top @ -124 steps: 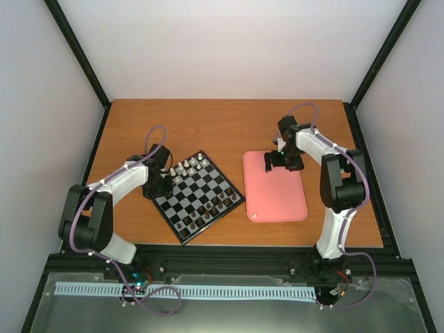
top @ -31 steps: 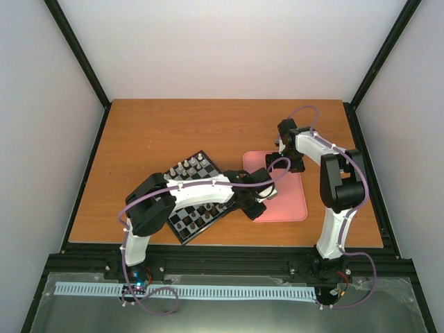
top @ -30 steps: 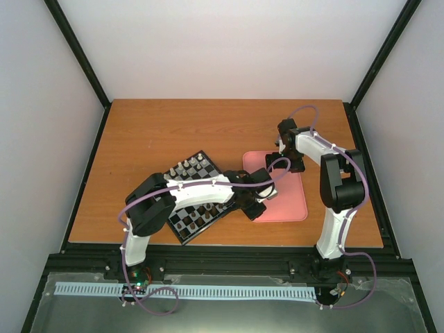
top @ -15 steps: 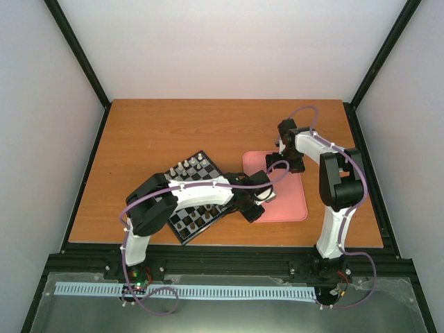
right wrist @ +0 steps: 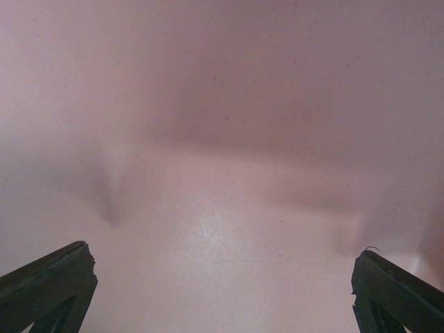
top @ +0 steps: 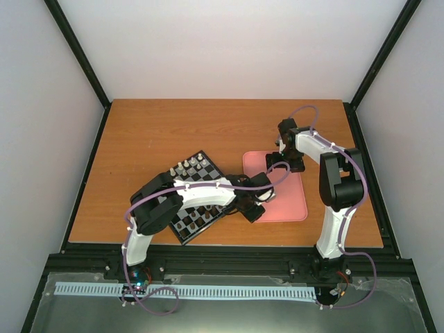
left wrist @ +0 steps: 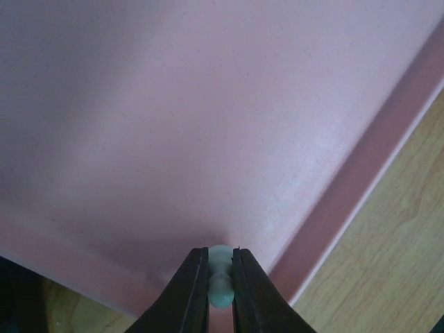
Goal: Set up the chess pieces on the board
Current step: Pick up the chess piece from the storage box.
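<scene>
My left gripper holds a white piece, so it should move up, to the left in the top view, then down onto the board (top: 212,174) by the row of white chess pieces.
My left gripper (left wrist: 220,254) is shut on one small cream-white chess piece (left wrist: 220,294), pinched between both fingers just above the pink tray (left wrist: 208,104) near its corner. From above, the left gripper (top: 254,207) sits at the tray's near-left corner, its arm reaching across the board (top: 212,174). A row of white chess pieces (top: 189,165) stands along the board's far edge. Over the far part of the tray (right wrist: 222,139), my right gripper (right wrist: 223,254) hangs open and empty.
Dark brown pieces (top: 197,220) stand on the board's near side, partly under my left arm. The pink tray (top: 288,198) lies right of the board on the wooden table (top: 152,132). The right gripper (top: 279,164) hovers at the tray's far edge.
The left arm has swung from the board over to the tray's near-left corner. In the last second its jaws closed onto the white piece. The right arm has barely moved.
</scene>
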Controlling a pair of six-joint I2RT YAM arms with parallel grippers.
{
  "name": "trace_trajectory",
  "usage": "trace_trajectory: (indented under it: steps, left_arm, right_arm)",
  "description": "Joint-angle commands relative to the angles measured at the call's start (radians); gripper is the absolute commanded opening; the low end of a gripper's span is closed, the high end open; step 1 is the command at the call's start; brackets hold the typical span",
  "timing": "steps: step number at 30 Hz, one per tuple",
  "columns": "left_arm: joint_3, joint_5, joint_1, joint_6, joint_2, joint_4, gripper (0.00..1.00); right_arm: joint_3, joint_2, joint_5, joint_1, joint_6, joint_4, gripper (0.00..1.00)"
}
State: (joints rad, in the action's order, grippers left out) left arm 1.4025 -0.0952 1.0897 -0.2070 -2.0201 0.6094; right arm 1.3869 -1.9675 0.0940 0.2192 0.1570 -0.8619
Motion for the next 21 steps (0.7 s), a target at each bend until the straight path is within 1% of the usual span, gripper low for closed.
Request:
trace_trajectory:
  steps: [1,4,8,11,17,21]
  left_arm:
    - [0.02,0.029,0.004,-0.005,-0.009,-0.024,0.07]
    - [0.031,0.038,0.002,-0.001,-0.005,-0.012,0.02]
    - [0.06,0.044,-0.019,0.006,0.015,0.04,0.01]
    - [0.085,0.049,-0.054,0.005,0.062,0.098,0.01]
    - [0.144,0.097,-0.169,-0.023,0.225,0.27,0.01]
    - [0.078,0.137,-0.308,-0.1,0.363,0.368,0.01]
  right_arm:
    - [0.017,-0.008,0.005,-0.002,-0.011,0.006,1.0]
    - [0.022,-0.008,0.009,-0.002,-0.012,0.005,1.0]
    - [0.034,-0.012,0.006,-0.003,-0.016,-0.003,1.0]
    - [0.048,-0.018,0.004,-0.005,-0.016,-0.008,1.0]
    - [0.071,-0.038,0.034,-0.01,-0.007,-0.002,1.0]
    - [0.088,-0.049,0.056,-0.01,-0.004,-0.001,1.0]
